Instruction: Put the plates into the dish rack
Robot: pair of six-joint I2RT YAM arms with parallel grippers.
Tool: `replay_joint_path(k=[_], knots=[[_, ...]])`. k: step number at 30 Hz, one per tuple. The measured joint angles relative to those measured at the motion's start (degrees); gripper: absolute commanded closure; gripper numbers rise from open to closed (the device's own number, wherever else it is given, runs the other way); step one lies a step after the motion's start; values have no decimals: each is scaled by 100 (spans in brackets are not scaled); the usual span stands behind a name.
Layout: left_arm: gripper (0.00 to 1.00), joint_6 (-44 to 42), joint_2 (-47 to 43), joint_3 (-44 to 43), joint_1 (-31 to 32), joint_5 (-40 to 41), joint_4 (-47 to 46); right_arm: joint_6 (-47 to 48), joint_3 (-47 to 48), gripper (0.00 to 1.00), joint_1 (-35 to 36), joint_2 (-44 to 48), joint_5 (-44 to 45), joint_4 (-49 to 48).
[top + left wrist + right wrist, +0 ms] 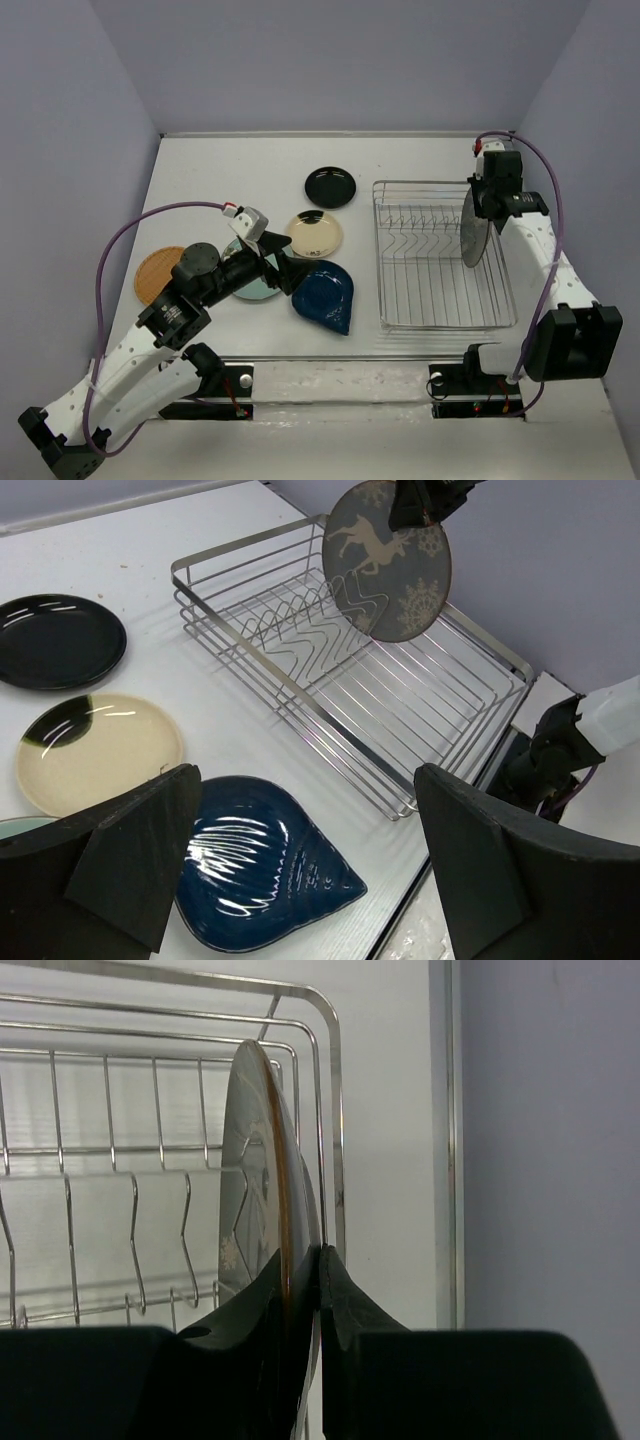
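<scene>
The grey plate, already on edge beside the rack's wires, goes outward with my right gripper toward the rack's far corner by the wall [467, 183] [324, 1004] next for release there.
My right gripper [490, 205] [305, 1260] is shut on the rim of a grey plate [474, 228] [390, 565] [255, 1190] with a reindeer pattern. It holds the plate upright, on edge, over the right end of the wire dish rack [447, 325] [290, 698] [330, 1080]. My left gripper [285, 262] [305, 790] hangs open just above the dark blue teardrop plate [325, 295] [260, 875]. Lying flat on the table are a cream plate [314, 233] [95, 750], a glossy black plate [330, 186] [55, 640] and an orange plate [158, 272]. A pale teal plate [252, 285] is mostly hidden under the left arm.
The rack's tines hold no plates. Purple walls close in the table at the back and both sides, and the right wall is close to the rack. The right arm's base [560, 750] stands at the table's near edge beside the rack.
</scene>
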State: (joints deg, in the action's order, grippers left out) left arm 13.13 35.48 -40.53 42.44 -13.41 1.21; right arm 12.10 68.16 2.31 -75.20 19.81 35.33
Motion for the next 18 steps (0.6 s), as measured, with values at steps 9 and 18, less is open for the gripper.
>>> replay_joint_path(k=[9,18], knots=[[1,-22,138,0,0,122,131,26,223,93,-317,-605,-431,-605],[1,-17,459,0,-20,450,179,39,1016,85,-809,-1604,-1266,-1104]])
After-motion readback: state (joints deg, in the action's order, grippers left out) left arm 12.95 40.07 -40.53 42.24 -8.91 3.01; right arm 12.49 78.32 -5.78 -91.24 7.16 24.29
